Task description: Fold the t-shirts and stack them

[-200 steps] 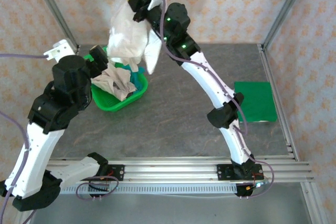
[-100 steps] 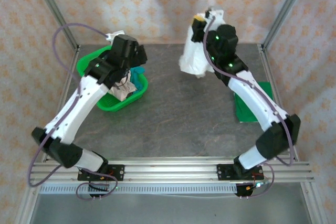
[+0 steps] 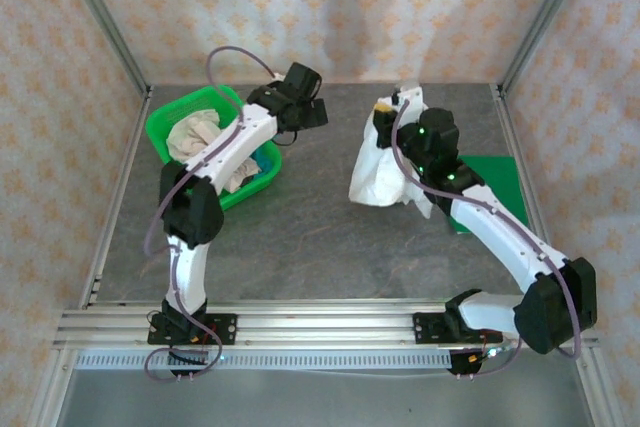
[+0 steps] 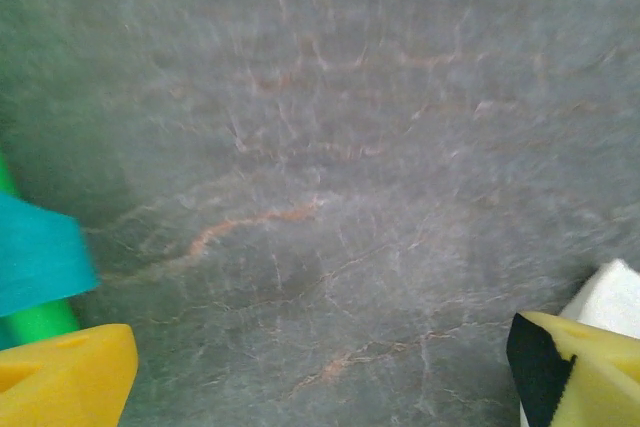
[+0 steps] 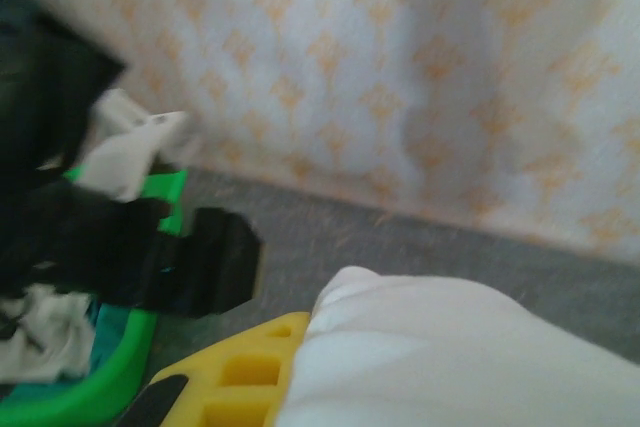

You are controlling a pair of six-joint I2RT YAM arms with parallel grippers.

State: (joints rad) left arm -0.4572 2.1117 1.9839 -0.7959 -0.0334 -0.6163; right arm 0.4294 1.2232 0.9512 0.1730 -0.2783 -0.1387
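Next, my right gripper moves toward the green basket (image 3: 172, 115) and down to release the cream t-shirt, since the bare table middle lies below it, nearer the basket.
A cream t-shirt (image 3: 378, 172) hangs bunched from my right gripper (image 3: 392, 113), which is shut on its top; the hem touches the table right of centre. In the right wrist view the cloth (image 5: 450, 347) covers the jaws beside one yellow finger (image 5: 235, 377). My left gripper (image 3: 308, 112) reaches over the far table just right of the green basket (image 3: 172, 115). It is open, with yellow fingertips (image 4: 65, 377) wide apart over bare table. Another cream t-shirt (image 3: 192, 133) and a teal one (image 3: 263, 159) lie in the basket. A teal edge (image 4: 35, 252) shows at the left wrist view's left side.
A flat green mat (image 3: 492, 179) lies at the table's right side, partly behind my right arm. The basket rim (image 5: 125, 372) and my left arm's black end (image 5: 150, 257) sit close to the held shirt. Metal frame posts stand at the back corners.
My right gripper carried the cream shirt from high above the basket rightward and down to the table. My left arm swung from the near left across the basket to the far middle.
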